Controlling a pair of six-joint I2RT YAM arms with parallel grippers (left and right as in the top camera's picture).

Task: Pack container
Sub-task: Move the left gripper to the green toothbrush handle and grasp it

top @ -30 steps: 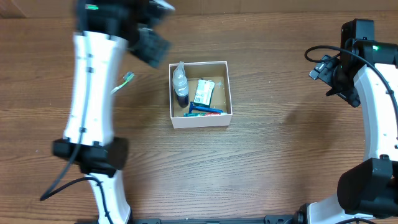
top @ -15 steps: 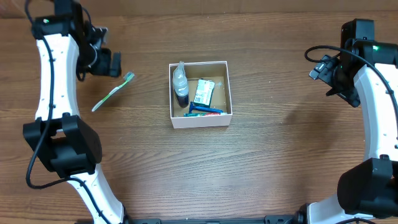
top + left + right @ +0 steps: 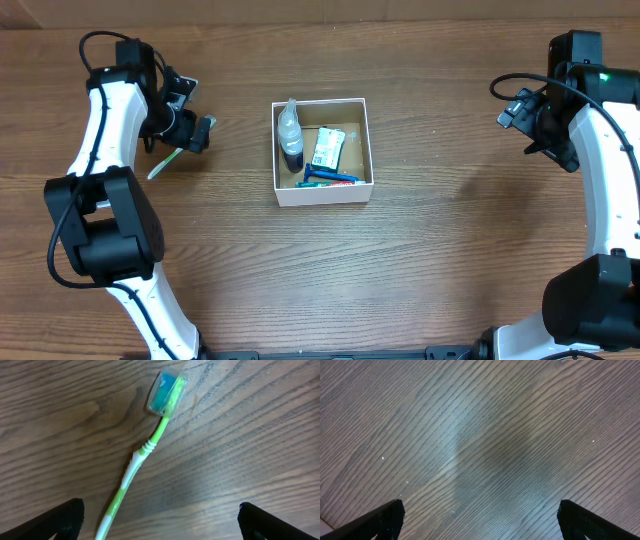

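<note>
My left gripper should next lower its open fingers around the toothbrush's white handle section and close, because it lies below and the stem runs between them.
The container, a square white box with a brown inside, sits mid-table holding a clear bottle, a green-and-white packet and a blue razor. To its left a green-and-white toothbrush lies on the wood. My left gripper hangs over the brush, partly hiding it from overhead. In the left wrist view the toothbrush runs up to its clear-capped head, its handle passing between the wide-apart jaws of my open left gripper, nearer the left finger. My right gripper is open at the far right.
In the right wrist view only bare wood grain lies under my right gripper. Both white arm bases stand at the table's near corners. Brown wood surrounds the container on all sides.
My left arm has swung left, away from the container's corner, and settled over the toothbrush. The right arm and the container's contents have not moved.
</note>
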